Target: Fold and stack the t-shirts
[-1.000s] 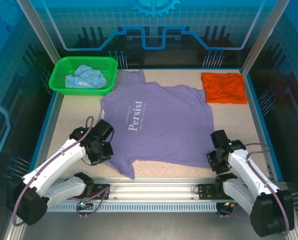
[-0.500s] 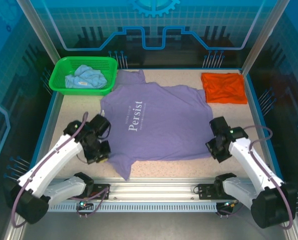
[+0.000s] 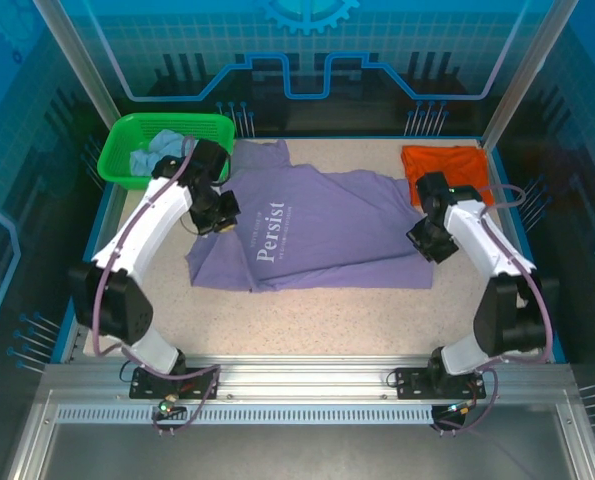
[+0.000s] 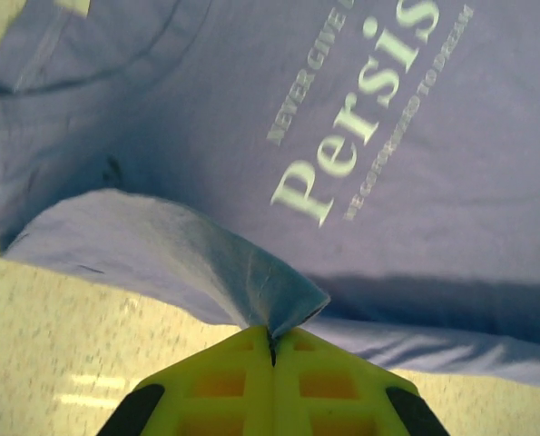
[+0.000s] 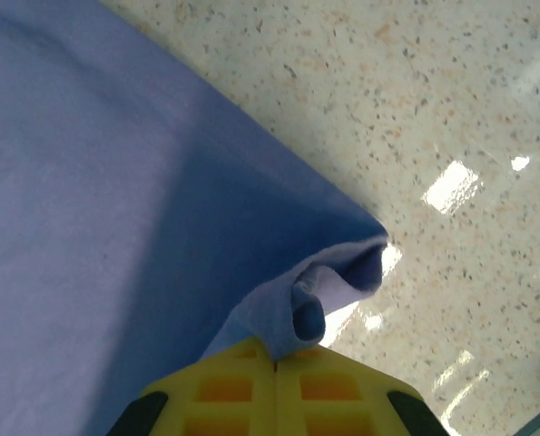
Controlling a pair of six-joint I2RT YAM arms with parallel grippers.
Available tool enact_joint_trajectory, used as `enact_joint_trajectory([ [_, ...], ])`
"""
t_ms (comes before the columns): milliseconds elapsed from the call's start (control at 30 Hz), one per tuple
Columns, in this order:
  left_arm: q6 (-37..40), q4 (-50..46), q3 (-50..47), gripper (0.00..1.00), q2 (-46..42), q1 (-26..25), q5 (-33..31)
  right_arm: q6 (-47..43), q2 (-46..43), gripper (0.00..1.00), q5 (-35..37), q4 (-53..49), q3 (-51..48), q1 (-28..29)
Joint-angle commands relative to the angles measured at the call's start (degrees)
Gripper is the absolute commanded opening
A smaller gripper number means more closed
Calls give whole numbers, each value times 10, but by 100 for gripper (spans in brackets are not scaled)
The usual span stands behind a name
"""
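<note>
My left gripper is pinching the end of the sleeve. The fold is still narrow, so I will next pull the sleeve outward across the shirt front to the cloth between neckline and lettering and release it.
The lavender-purple t-shirt [image 3: 327, 235] with white "Persist" lettering lies across the table's middle, its near half lifted and folded toward the back. My left gripper [image 3: 222, 222] is shut on the end of the shirt's near sleeve at its left side; the pinched cloth corner [image 4: 283, 300] rises from the closed yellow jaws. My right gripper [image 3: 429, 243] is shut on the hem at the right side, a bunched fold [image 5: 328, 295] coming out of the jaws. A folded orange t-shirt [image 3: 447, 165] lies at the back right. A light blue t-shirt [image 3: 157, 155] is crumpled in the green basket [image 3: 127, 130].
The basket stands at the back left corner, close to my left arm. The orange shirt lies just behind my right gripper. Speckled tabletop [image 3: 317, 325] shows in front of the purple shirt. Blue walls and a metal frame bound the table.
Both grippers have carried the purple shirt's near side away from the front edge toward the back, folding the shirt over itself. The arms now stretch far out over the table.
</note>
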Motion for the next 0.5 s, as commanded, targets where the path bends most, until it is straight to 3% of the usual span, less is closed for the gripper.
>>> enact_joint_trajectory([
  [0, 42, 19, 38, 0, 49, 21, -24, -21, 60, 0, -6, -16, 32, -22],
  [467, 24, -12, 254, 4, 272, 68, -51, -55, 192, 0, -47, -24, 119, -59],
])
